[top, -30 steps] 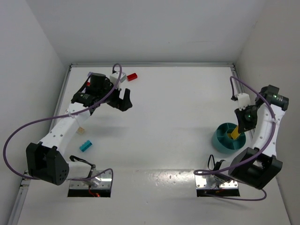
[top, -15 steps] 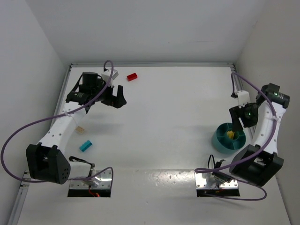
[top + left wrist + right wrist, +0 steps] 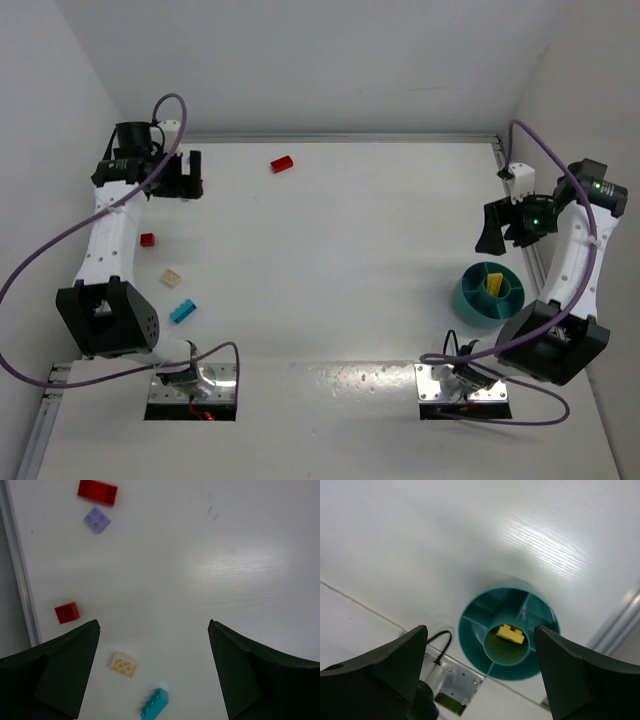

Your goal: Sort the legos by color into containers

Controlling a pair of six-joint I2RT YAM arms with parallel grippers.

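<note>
Next, my left gripper draws back toward my base and lowers, fingers open, onto the beige brick (image 3: 170,278) (image 3: 123,664), since that brick lies loose on the table.
The teal dish (image 3: 488,296) stands at the right of the table, and a yellow brick (image 3: 494,285) lies in its central ring. My right gripper (image 3: 497,228) hangs open above and behind it, holding nothing. The right wrist view looks down on the dish (image 3: 515,597) and the yellow brick (image 3: 511,633) between the open fingers of my right gripper (image 3: 480,629). My left gripper (image 3: 185,175) is open at the far left, with nothing in it. Below it on the table lie a red brick (image 3: 67,613), a beige brick (image 3: 123,664) and a cyan brick (image 3: 154,704).
A longer red brick (image 3: 281,164) lies near the back wall, and a lavender brick (image 3: 97,519) lies next to it in the left wrist view. A metal rail (image 3: 130,215) runs along the table's left edge. The arm's mounting plate (image 3: 455,680) sits just in front of the dish.
My right gripper opened, left the yellow brick in the dish's centre ring and rose away. My left arm swung from the middle back towards the back left corner.
</note>
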